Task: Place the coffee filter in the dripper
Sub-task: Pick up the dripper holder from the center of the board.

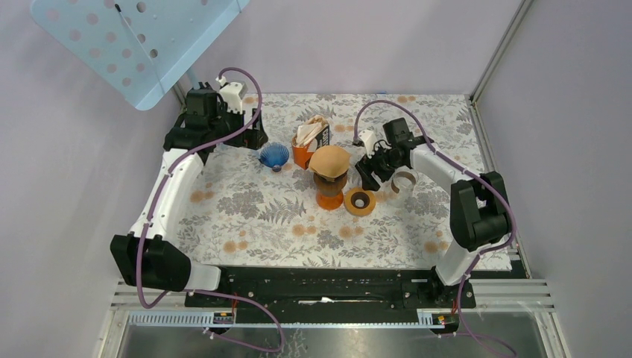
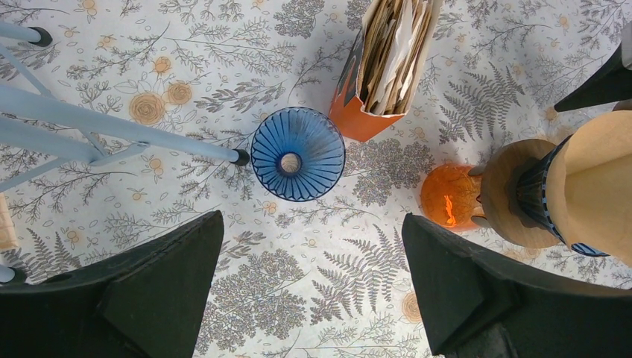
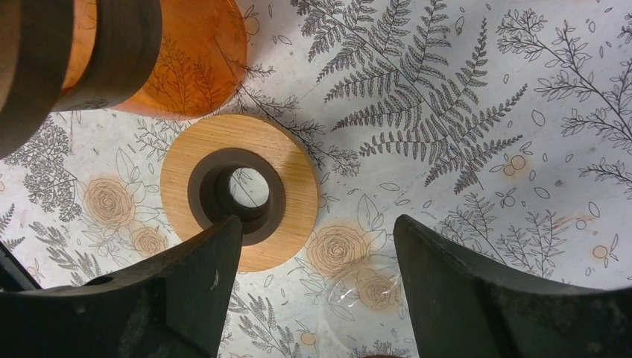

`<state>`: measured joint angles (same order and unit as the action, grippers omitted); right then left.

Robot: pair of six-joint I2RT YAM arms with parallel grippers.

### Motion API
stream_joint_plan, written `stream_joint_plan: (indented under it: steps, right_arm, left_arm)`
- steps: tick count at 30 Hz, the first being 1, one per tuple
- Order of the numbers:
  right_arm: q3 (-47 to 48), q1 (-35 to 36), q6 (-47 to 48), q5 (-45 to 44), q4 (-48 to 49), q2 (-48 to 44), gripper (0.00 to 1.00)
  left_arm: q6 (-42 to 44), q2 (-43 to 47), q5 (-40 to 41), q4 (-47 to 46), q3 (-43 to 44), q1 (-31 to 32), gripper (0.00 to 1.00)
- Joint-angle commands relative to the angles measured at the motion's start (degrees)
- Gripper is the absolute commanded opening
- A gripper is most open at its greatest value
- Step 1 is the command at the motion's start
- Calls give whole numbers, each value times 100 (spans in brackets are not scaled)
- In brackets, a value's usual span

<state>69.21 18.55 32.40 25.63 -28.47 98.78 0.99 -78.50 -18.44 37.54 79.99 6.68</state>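
I should lower my right gripper back astride the wooden ring's far rim (image 1: pixel 369 193) (image 3: pixel 299 198), which is below and back from my right gripper, because the hole has room for a finger.
A tan coffee filter (image 1: pixel 329 159) sits flared in a dark ribbed dripper (image 2: pixel 538 195) on top of the orange carafe (image 1: pixel 329 194); the left wrist view shows the filter (image 2: pixel 596 183) at its right edge. A second, blue dripper (image 1: pixel 273 155) stands empty on the cloth (image 2: pixel 297 154). My left gripper (image 1: pixel 252 139) hangs open just back-left of the blue dripper, nothing between its fingers (image 2: pixel 313 287). My right gripper (image 1: pixel 373 176) is open right of the carafe, close to the wooden ring, holding nothing.
An orange box of spare filters (image 1: pixel 309 142) stands behind the carafe. A wooden ring (image 1: pixel 360 202) lies to the right of the carafe, by my right gripper's left finger (image 3: pixel 298 179). A clear glass (image 1: pixel 403 184) sits under the right arm. A light blue perforated stand (image 1: pixel 134 37) rises at back left.
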Motion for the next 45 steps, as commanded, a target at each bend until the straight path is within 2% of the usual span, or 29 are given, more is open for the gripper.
stream_joint_plan:
  steps: [1,13,34,40,45]
  right_arm:
    - [-101,70,-135,89,230,111,81]
    - [-283,121,-342,-214,256,253,77]
    - [-573,397,-868,-802,557,416,66]
    - [-652,422,-946,-1076,605,409,59]
    - [-525,422,-946,-1163,530,316,48]
  left_arm:
    - [-25,161,-187,-247,-5,-68,99]
    - [-38,114,-266,-265,-41,-136,99]
    - [-61,89,-386,-273,-84,-215,99]
    - [-69,61,-417,-273,-57,-228,99]
    - [-73,38,-449,-273,-50,-237,99]
